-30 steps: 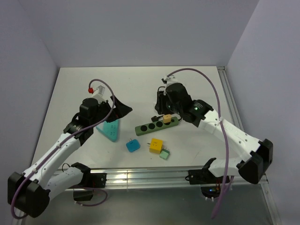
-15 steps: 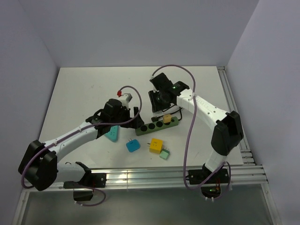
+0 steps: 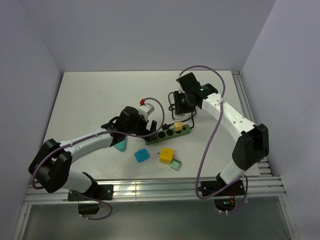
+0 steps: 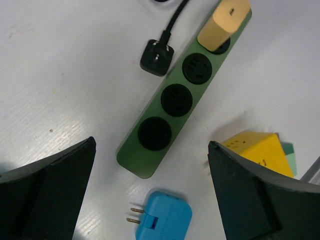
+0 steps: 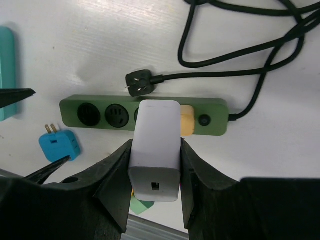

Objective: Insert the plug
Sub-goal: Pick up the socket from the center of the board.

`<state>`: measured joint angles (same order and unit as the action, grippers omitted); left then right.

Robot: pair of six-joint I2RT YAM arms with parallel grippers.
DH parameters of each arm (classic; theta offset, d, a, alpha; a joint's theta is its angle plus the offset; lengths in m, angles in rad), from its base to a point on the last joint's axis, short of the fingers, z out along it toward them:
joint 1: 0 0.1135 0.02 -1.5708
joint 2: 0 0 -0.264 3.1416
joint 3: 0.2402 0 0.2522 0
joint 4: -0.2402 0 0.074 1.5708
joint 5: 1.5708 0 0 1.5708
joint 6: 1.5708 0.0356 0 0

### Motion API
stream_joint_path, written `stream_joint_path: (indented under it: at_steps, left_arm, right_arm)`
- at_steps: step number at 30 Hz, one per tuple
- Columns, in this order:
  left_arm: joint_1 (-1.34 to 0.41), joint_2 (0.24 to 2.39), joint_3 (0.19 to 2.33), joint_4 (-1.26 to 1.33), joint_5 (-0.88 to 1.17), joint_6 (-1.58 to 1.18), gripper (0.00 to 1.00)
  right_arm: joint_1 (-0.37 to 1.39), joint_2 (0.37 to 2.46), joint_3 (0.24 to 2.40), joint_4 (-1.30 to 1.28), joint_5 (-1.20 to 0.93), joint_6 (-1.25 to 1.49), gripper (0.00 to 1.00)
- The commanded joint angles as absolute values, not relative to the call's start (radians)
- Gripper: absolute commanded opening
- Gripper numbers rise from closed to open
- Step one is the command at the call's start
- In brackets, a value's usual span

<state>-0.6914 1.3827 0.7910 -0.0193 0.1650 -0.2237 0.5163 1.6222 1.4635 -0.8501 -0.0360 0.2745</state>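
Observation:
The power strip runs at an angle below my fingers. I will next lower and turn my left gripper astride the end of the power strip that has no plugs, to close across the power strip's sides.
A green power strip lies mid-table with a tan plug seated in a socket near its right end. My right gripper hovers just behind the strip, shut on a white charger block. In the right wrist view the block is above the strip, next to the tan plug. My left gripper is open and empty over the strip's left end. Three empty sockets show in the left wrist view, beside the tan plug.
A blue plug, a yellow plug and a small green plug lie in front of the strip. A teal multi-socket block lies under my left arm. The strip's black cable and its plug lie behind it.
My left gripper has moved right, from the teal multi-socket block to the strip's left end. My right gripper, holding the white block, has shifted slightly right and back above the strip.

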Motion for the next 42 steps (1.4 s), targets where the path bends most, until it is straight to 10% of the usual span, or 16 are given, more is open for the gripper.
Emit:
stream_joint_path:
  at_steps: [1,21,31,37,42]
  left_arm:
    - [-0.721,1.443,0.799,0.028,0.218,-0.063,0.99]
    - [-0.798,1.755,0.979,-0.083,0.078,0.045,0.88]
    - [-0.804,1.836,1.037,-0.121,0.019,0.028,0.51]
    - [-0.790,1.873,1.097,-0.155,-0.060,0.009,0.10]
    - [-0.736,1.861,1.121,-0.161,-0.074,-0.049,0.00]
  right_arm:
    - [0.480,1.528,1.441,-0.808,-0.077,0.249,0.00]
    - [0.430,1.404,1.329,-0.721,-0.126,0.267,0.00]
    - [0.394,1.365,1.313,-0.696,-0.144,0.276,0.00]
    - [0.380,1.355,1.308,-0.684,-0.153,0.284,0.00]
    - [0.374,1.345,1.302,-0.673,-0.158,0.290,0.00]
